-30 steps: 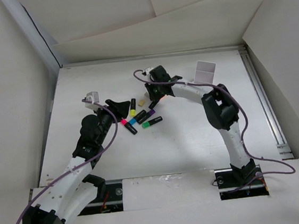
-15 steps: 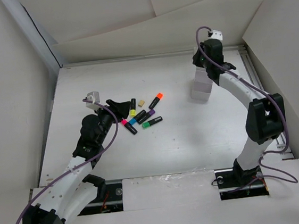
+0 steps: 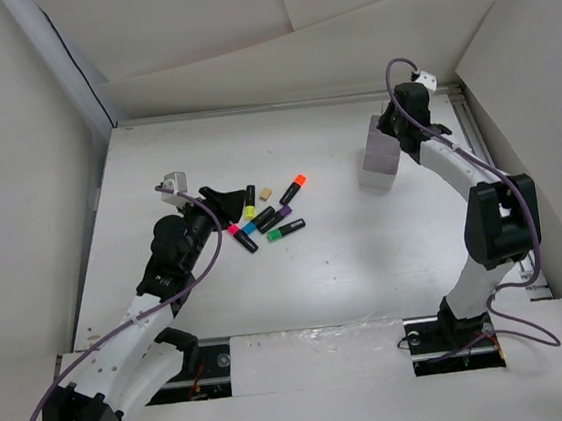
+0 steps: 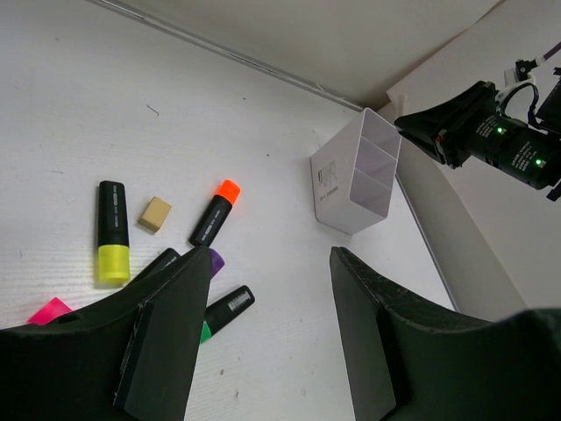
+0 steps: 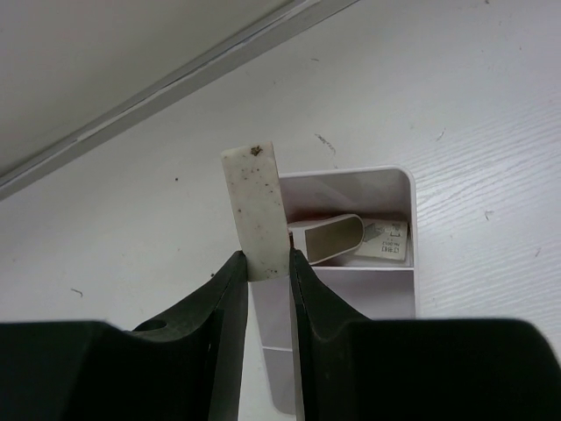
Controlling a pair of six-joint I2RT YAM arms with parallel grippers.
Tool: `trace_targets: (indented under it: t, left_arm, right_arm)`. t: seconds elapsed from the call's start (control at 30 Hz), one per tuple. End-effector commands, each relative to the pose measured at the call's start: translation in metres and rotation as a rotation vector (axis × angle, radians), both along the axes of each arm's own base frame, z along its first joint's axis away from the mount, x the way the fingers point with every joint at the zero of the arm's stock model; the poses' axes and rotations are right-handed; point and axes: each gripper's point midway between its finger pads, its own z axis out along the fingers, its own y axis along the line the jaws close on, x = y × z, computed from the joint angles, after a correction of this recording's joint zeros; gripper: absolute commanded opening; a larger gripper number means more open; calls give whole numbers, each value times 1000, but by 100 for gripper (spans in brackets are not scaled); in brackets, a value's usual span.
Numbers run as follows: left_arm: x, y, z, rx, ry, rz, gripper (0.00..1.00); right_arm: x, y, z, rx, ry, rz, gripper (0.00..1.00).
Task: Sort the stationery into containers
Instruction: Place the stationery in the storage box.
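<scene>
The right gripper next lowers the white eraser piece [image 5: 257, 210] over the organiser's end section [image 5: 349, 219], where a pale eraser already lies, then opens to release the white eraser piece.
Several stubby markers lie left of centre: yellow [image 3: 248, 202], orange [image 3: 295, 188], purple [image 3: 275, 218], green [image 3: 285, 230], with a beige eraser [image 3: 267, 192] among them. They also show in the left wrist view: yellow [image 4: 112, 232], orange [image 4: 215, 213], green [image 4: 223, 311], eraser [image 4: 156, 214]. My left gripper [image 3: 222, 202] is open and empty beside them. The white organiser [image 3: 379, 158] stands at the back right. My right gripper [image 5: 266, 263] is shut on a white eraser strip [image 5: 257, 210] just above the organiser [image 5: 390, 281]. Another pale eraser [image 5: 326, 239] lies in its end compartment.
White walls enclose the table on the left, back and right. A metal rail [image 3: 489, 179] runs along the right edge close to the organiser. The right arm [image 4: 491, 140] shows behind the organiser in the left wrist view.
My right arm has swung from the marker pile to the back right and now hovers over the organiser with the white eraser. The left arm has not moved.
</scene>
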Motion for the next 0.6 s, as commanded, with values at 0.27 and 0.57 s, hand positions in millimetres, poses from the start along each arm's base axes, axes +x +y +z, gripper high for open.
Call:
trace_targets:
  t: [0.27, 0.57]
  left_arm:
    - [-1, -2, 10, -20, -36, -10, 53]
    - [-1, -3, 10, -21, -36, -16, 53]
  right_arm:
    - [12, -6, -7, 20, 0, -49, 14]
    - [13, -1, -12, 45, 10, -35, 24]
